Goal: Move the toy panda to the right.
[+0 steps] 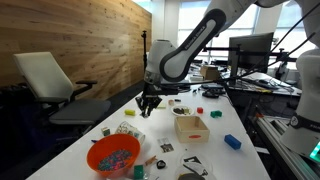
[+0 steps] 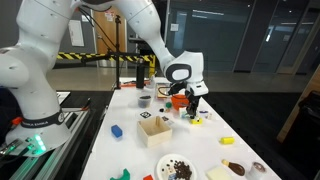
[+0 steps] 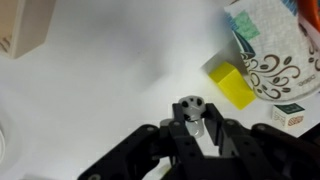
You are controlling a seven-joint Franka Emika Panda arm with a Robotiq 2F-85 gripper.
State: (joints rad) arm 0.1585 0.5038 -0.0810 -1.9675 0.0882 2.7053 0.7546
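The toy panda in my gripper needs to go down next onto the table beside the yellow block, and I need to open there, since the white table is bare.
The toy panda point(image 3: 192, 104) is a small white figure with black eyes and ears. In the wrist view it sits between the black fingers of my gripper point(image 3: 193, 118), which are closed against its sides. Only its head and a bit of pale body show. In both exterior views the gripper point(image 1: 148, 104) point(image 2: 190, 106) points down, low over the white table near its middle. The panda is too small to make out there. It hangs above the table.
A yellow block point(image 3: 232, 85) and a patterned cup point(image 3: 280, 50) lie close by the gripper. A wooden box point(image 1: 190, 126) point(image 2: 155, 130), a blue block point(image 1: 232, 142), an orange bowl of beads point(image 1: 113, 155) and small items stand on the table. An office chair point(image 1: 55, 85) is alongside.
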